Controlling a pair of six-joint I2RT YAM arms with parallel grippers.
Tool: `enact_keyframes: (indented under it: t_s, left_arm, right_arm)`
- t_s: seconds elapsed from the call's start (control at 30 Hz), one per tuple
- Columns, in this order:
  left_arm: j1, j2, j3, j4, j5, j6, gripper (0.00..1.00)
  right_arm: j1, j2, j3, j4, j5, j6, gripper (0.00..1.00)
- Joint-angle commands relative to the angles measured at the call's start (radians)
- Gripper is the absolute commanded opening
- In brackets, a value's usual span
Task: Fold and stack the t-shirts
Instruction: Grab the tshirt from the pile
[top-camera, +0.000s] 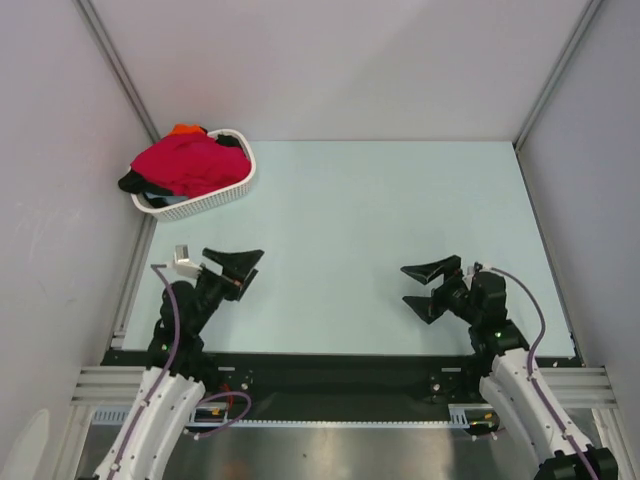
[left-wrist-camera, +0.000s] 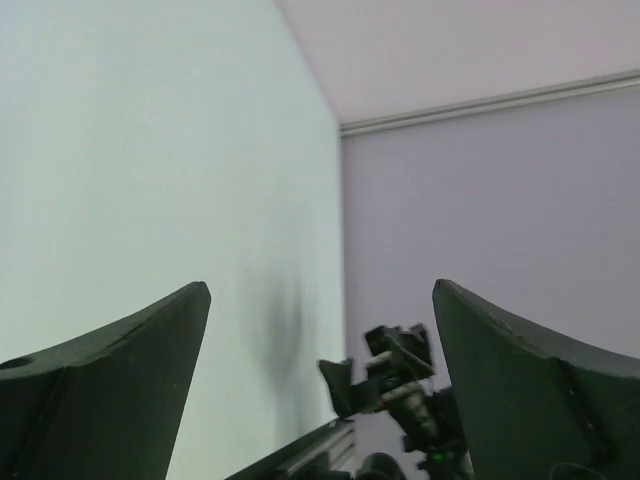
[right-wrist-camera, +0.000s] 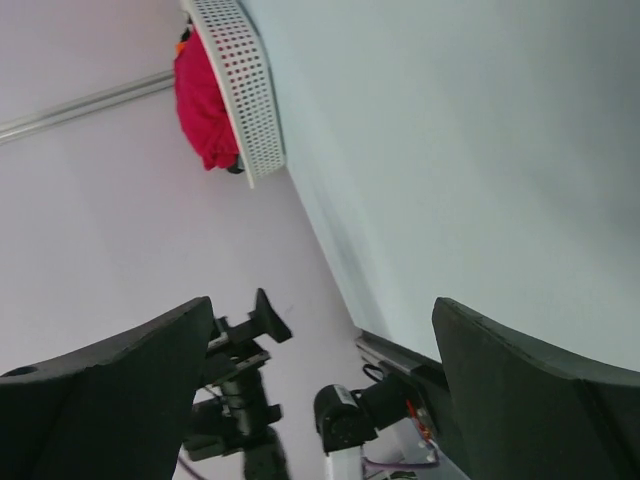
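Note:
My left gripper will next move outward and left in the top view, onto the red t-shirt's near edge (top-camera: 162, 177), because it lies over the black cloth.
A crimson red t-shirt (top-camera: 185, 163) lies heaped in a white basket (top-camera: 222, 193) at the far left of the table, with orange cloth (top-camera: 184, 130) and black cloth (top-camera: 133, 183) showing under it. The red shirt (right-wrist-camera: 203, 100) and basket (right-wrist-camera: 245, 80) also show in the right wrist view. My left gripper (top-camera: 243, 268) is open and empty, high over the table near its front left. My right gripper (top-camera: 424, 288) is open and empty near the front right. Both point sideways toward each other.
The pale green table top (top-camera: 380, 220) is walled by grey panels on three sides. A metal rail (top-camera: 130, 290) runs along its left edge. A small white fitting (top-camera: 184, 259) sits by the left arm.

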Motion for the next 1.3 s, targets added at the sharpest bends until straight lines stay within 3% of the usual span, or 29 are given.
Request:
enact_keyframes:
  t_s: [0.0, 0.07, 0.23, 0.33, 0.4, 0.5, 0.57, 0.67, 0.8, 0.9, 1.1, 1.27]
  left_arm:
    - [-0.004, 0.153, 0.183, -0.118, -0.026, 0.177, 1.0]
    - [-0.002, 0.279, 0.26, -0.164, -0.038, 0.216, 1.0]
    - [0.036, 0.49, 0.455, -0.104, -0.047, 0.397, 1.0]
    - [0.081, 0.619, 0.518, -0.053, -0.165, 0.388, 1.0]
    - [0.108, 0.734, 0.602, -0.025, -0.231, 0.478, 0.96]
    - [0.146, 0.912, 0.806, -0.159, -0.469, 0.524, 0.89]
    - [0.17, 0.993, 0.9, -0.248, -0.601, 0.53, 0.91]
    - [0.261, 1.155, 1.038, -0.308, -0.575, 0.494, 0.92]
    - [0.364, 1.287, 1.12, -0.296, -0.479, 0.414, 0.81]
    - [0.387, 1.325, 1.103, -0.223, -0.451, 0.368, 0.76]
    - [0.427, 1.409, 1.101, -0.108, -0.373, 0.311, 0.77]
    - [0.472, 1.48, 1.109, -0.072, -0.308, 0.27, 0.66]
  right_arm:
    - [-0.012, 0.04, 0.141, -0.307, 0.034, -0.182, 1.0]
    - [-0.016, 0.069, 0.218, -0.386, 0.034, -0.283, 1.0]
    - [-0.047, 0.264, 0.429, -0.706, -0.023, -0.502, 1.0]
    - [-0.047, 0.369, 0.563, -0.854, -0.025, -0.667, 1.0]
    - [-0.045, 0.393, 0.635, -0.903, -0.009, -0.728, 0.89]
    - [-0.044, 0.393, 0.693, -0.908, 0.052, -0.748, 0.85]
    - [-0.044, 0.402, 0.701, -0.892, 0.093, -0.76, 0.86]
    - [-0.047, 0.454, 0.733, -0.889, 0.115, -0.779, 0.87]
    - [-0.053, 0.525, 0.807, -0.891, 0.173, -0.811, 0.87]
    - [-0.061, 0.559, 0.844, -0.871, 0.192, -0.817, 0.87]
    - [-0.084, 0.594, 0.842, -0.8, 0.187, -0.799, 0.88]
    - [-0.107, 0.626, 0.844, -0.791, 0.19, -0.796, 0.88]
